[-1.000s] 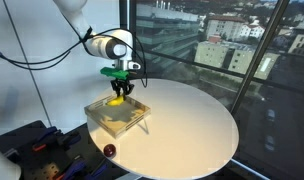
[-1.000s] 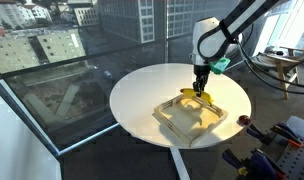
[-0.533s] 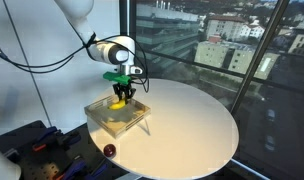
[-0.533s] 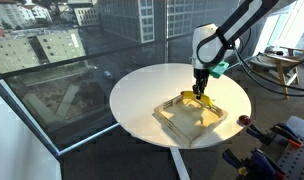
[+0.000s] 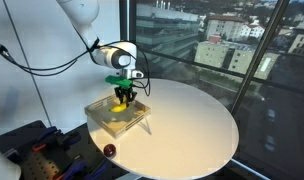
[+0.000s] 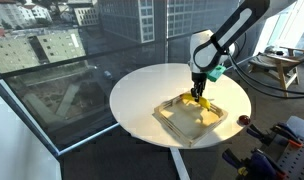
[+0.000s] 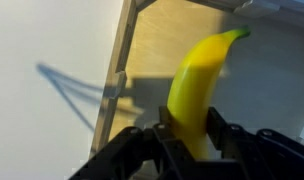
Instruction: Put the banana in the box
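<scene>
The banana (image 5: 120, 101) already hangs just above the box's bottom, inside the box's sides, so my gripper needs to open here.
My gripper (image 7: 191, 128) is shut on the yellow banana (image 7: 200, 80), which sticks out from between the fingers over the box's floor in the wrist view. In both exterior views the gripper (image 5: 122, 97) (image 6: 198, 93) hangs over the shallow tan box (image 5: 105, 121) (image 6: 178, 124) with the banana (image 5: 120, 101) (image 6: 201, 99) at its tip, just above the box's inside. The box stands on the round white table (image 5: 192, 125) (image 6: 147, 85). The box's wooden wall (image 7: 114, 88) runs down the left of the wrist view.
A small dark red round object (image 5: 109, 150) (image 6: 244, 119) lies on the table near its edge beside the box. Dark equipment (image 5: 37, 150) (image 6: 277, 150) stands below the table. Large windows (image 5: 222, 45) border the far side.
The gripper with the banana has shifted a little across the box and lower toward its floor. The box and the red object have not moved.
</scene>
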You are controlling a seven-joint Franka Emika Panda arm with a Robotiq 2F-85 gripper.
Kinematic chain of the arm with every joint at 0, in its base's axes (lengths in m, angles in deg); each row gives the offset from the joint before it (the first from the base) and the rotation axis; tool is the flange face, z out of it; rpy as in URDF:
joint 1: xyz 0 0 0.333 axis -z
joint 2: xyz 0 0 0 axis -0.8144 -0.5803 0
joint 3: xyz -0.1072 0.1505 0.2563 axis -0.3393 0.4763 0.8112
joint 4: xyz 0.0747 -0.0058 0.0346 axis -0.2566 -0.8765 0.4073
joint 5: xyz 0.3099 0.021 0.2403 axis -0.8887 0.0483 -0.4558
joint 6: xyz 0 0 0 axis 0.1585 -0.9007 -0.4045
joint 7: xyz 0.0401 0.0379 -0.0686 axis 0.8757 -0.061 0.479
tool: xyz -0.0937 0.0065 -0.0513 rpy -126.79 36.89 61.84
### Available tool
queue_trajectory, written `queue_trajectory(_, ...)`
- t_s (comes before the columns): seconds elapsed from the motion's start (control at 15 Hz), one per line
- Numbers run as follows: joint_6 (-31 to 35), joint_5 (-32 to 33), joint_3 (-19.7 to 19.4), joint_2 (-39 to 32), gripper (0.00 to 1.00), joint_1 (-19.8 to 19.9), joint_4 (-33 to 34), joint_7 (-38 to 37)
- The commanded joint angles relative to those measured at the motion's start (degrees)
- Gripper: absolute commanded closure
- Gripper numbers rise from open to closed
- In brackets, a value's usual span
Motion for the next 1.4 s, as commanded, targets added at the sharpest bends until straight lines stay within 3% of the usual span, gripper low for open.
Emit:
queue_trajectory(0.0,0.1,1.2,-0.1,-2.0,0.84,0.0,2.3,-1.6)
queue_trajectory(0.6,-0.1,1.1,-0.2,-4.6,0.84,0.0,4.1,-1.5)
queue_trajectory(0.67,-0.1,1.2,-0.3,-4.7,0.34,0.0,4.2,-1.5)
queue_trajectory(0.73,-0.1,1.1,-0.3,-4.8,0.34,0.1,4.3,-1.5)
queue_trajectory(1.0,-0.2,1.0,-0.3,-4.9,0.03,0.1,4.4,-1.4)
queue_trajectory(1.33,-0.3,1.0,-0.4,-4.8,0.00,0.2,4.3,-1.4)
